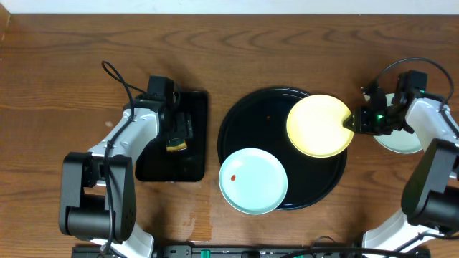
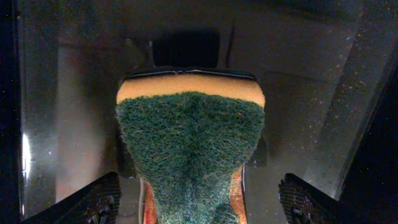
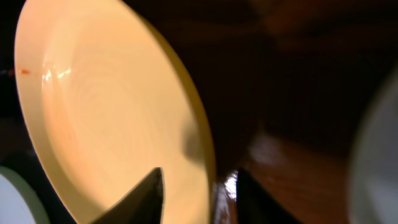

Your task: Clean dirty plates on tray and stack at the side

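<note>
I will next keep my right gripper nearly in place and close it on the pale yellow plate's outer rim point(image 1: 349, 123) point(image 3: 211, 181), since its fingers already straddle that rim.
A pale yellow plate point(image 1: 319, 125) lies on the right part of the round black tray point(image 1: 244, 129), overlapping its rim. My right gripper point(image 1: 351, 122) is at this plate's right edge. In the right wrist view its jaws straddle the yellow plate's point(image 3: 112, 112) rim, open, with a gap on the outer side. A mint-blue plate point(image 1: 252, 180) with a red speck rests over the tray's front rim. Another pale plate point(image 1: 401, 140) sits on the table under my right arm. My left gripper point(image 2: 199, 205) hangs wide open over a green-topped sponge point(image 2: 189, 143), its fingers apart from it.
The sponge point(image 1: 176, 145) lies on a rectangular black tray point(image 1: 172, 165) left of the round one. A small red speck point(image 1: 268, 117) sits on the round tray's bare floor. Cables loop behind both arms. Brown wooden table point(image 1: 72, 107) lies all around.
</note>
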